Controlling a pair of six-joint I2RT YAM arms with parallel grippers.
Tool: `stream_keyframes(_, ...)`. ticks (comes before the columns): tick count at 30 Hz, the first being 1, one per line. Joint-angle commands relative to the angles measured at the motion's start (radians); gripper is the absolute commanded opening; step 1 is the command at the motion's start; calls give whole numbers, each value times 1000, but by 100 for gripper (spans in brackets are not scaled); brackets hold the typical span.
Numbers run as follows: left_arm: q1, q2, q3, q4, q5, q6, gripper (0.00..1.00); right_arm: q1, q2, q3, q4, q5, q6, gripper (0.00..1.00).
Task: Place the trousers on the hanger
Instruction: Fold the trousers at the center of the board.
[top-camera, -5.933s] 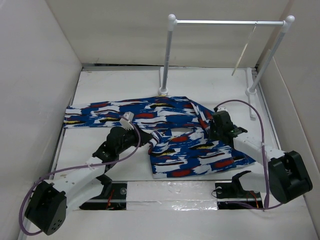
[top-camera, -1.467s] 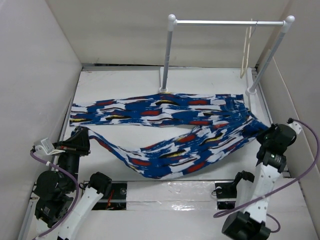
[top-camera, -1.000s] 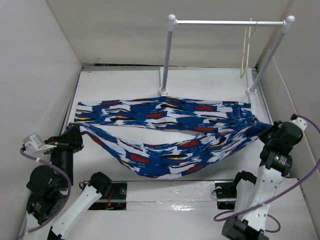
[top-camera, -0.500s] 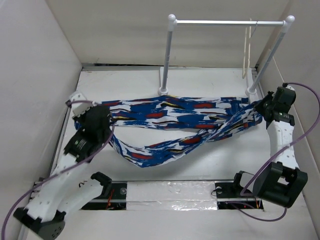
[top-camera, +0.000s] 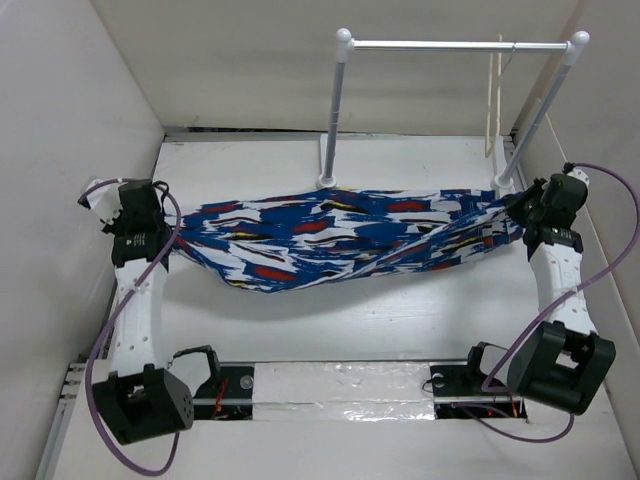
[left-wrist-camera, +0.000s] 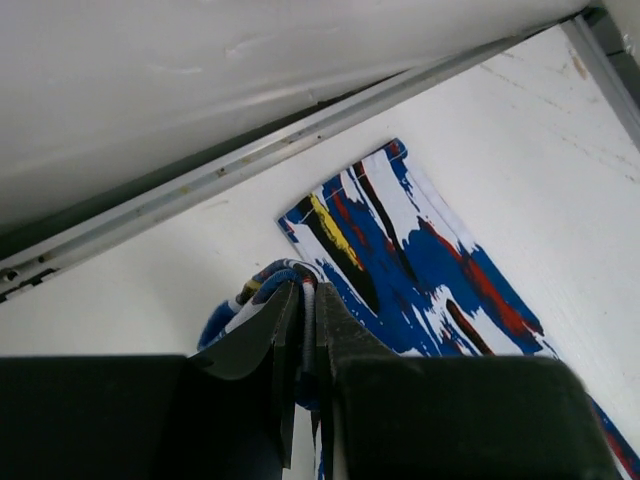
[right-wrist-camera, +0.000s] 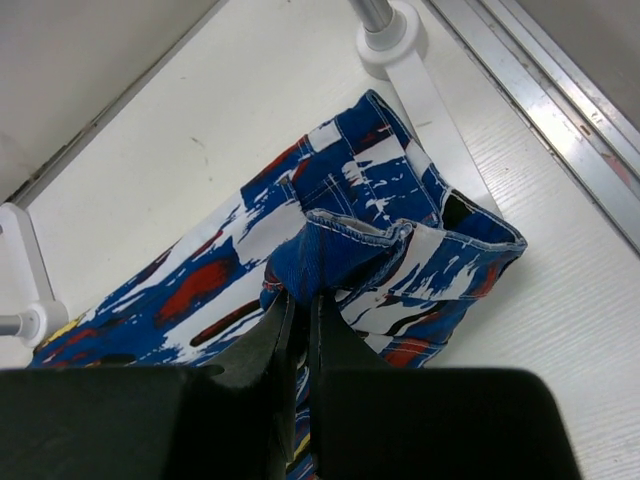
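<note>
The trousers' leg-cuff end goes outward and down to the tabletop (top-camera: 172, 178) beside the metal strip next, where my left gripper releases it, since the trousers (top-camera: 340, 235) still lie creased.
The trousers (top-camera: 340, 235), in a blue, white, red and black print, stretch folded lengthwise across the table between my two grippers. My left gripper (top-camera: 168, 225) is shut on the leg-cuff end (left-wrist-camera: 290, 278) at the far left. My right gripper (top-camera: 512, 205) is shut on the waistband end (right-wrist-camera: 345, 245) at the right, near the rail's right foot. The cream hanger (top-camera: 492, 95) hangs by its hook from the right end of the metal bar, above and behind the right gripper, edge-on to the top camera.
A tall white two-post rail (top-camera: 340, 100) with a metal bar stands at the back, its feet (right-wrist-camera: 392, 40) on the table behind the trousers. White walls (top-camera: 80, 150) enclose the table left, right and back. A metal strip (left-wrist-camera: 200, 190) runs along the left wall's base.
Both arms swung outward and back, carrying the near leg up toward the far one. The sagging cloth is now pulled into a folded band, the near leg still sagging toward the front. The hanger has swung and turned.
</note>
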Motion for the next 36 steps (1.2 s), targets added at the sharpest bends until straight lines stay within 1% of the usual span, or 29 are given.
stream_keyframes(1,59,76,47,27,46,-68,0,4,42,45,123,12,30,0)
stream_keyframes(2,121,111,62,28,74,-73,0,4,65,51,127,15,34,0)
stream_keyframes(3,146,137,76,13,85,-94,0,-8,78,65,131,18,39,0)
stream_keyframes(5,180,229,113,-30,37,-107,0,-42,120,82,132,9,47,0)
stream_keyframes(9,200,352,192,-87,-20,-107,0,-82,194,122,140,-46,66,0)
stream_keyframes(12,211,395,260,-149,-82,-155,0,-72,248,174,135,-16,77,0)
stream_keyframes(14,223,385,272,-118,-54,-130,0,-52,275,197,141,14,86,0)
stream_keyframes(16,223,383,277,-99,-23,-110,0,-32,326,223,141,44,91,0)
stream_keyframes(19,223,444,326,-108,-24,-81,0,-32,393,283,123,54,86,0)
stream_keyframes(20,223,481,343,-114,-29,-77,0,-22,406,306,117,57,85,0)
stream_keyframes(24,223,545,389,-98,-18,-48,0,-10,441,338,137,60,89,0)
stream_keyframes(25,213,559,403,-96,-12,-47,0,0,446,343,147,95,94,0)
stream_keyframes(26,213,590,415,-94,-9,-41,0,1,458,349,157,100,94,0)
stream_keyframes(28,179,624,452,-87,-18,-12,0,13,475,378,152,124,94,0)
stream_keyframes(30,159,682,493,-99,-32,-10,1,42,512,401,149,141,90,0)
stream_keyframes(34,159,768,547,-78,-14,-1,5,42,576,462,132,169,74,0)
stream_keyframes(35,159,800,564,-61,-9,11,9,42,585,469,134,170,70,0)
stream_keyframes(36,159,818,576,-58,-7,15,11,42,595,475,137,170,68,1)
